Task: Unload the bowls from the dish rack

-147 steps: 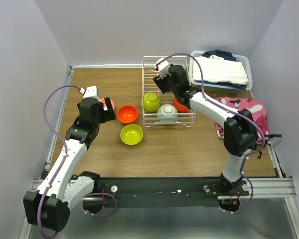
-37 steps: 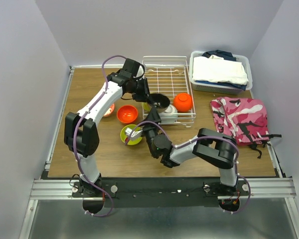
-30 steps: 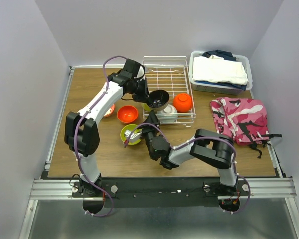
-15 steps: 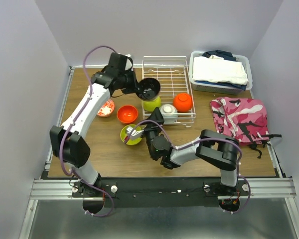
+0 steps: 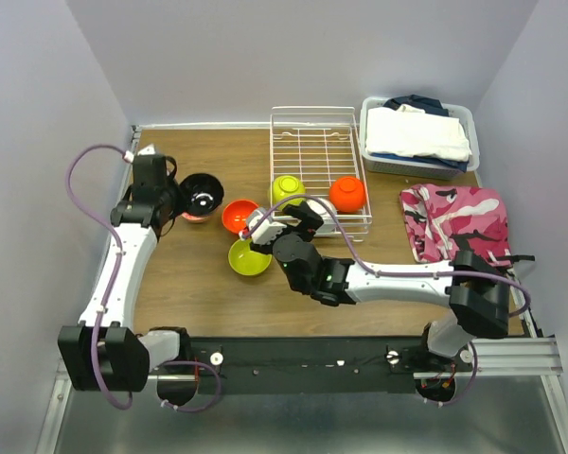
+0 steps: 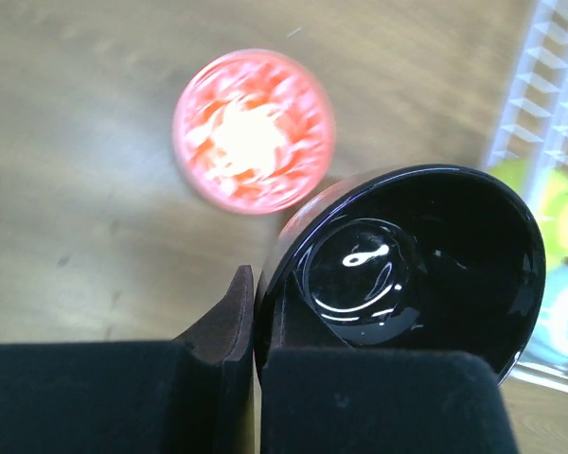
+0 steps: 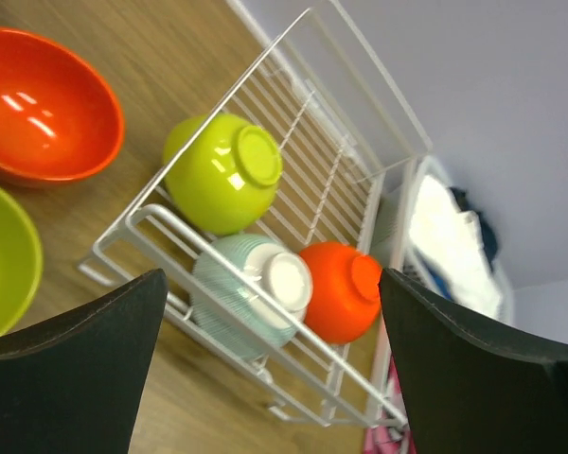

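My left gripper draws back and lowers next, clear of the white-and-red bowl, to release. Bare wood beside the upright lime-green bowl lies below and back from it.
My left gripper [image 6: 256,305] is shut on the rim of the taupe bowl with the dark inside [image 6: 407,265], held above the table at the left [image 5: 201,193]. The white-and-red bowl [image 6: 254,130] lies on the wood under it. An orange bowl [image 5: 239,216] and a lime-green bowl [image 5: 249,256] sit upright on the table. In the white wire dish rack [image 5: 317,151], a lime-green bowl [image 7: 222,170], a pale blue bowl [image 7: 251,293] and an orange bowl [image 7: 341,288] lie upside down. My right gripper [image 7: 273,274] is open at the rack's front left corner [image 5: 282,220], holding nothing.
A grey bin of folded clothes [image 5: 418,135] stands at the back right beside the rack. A pink camouflage cloth [image 5: 454,219] lies on the table's right side. Grey walls close in the table at the left, back and right.
My left arm swung the dark bowl from over the rack to the table's left, above the white-and-red bowl. My right gripper opened wide and moved from the lime-green bowl to the rack's front.
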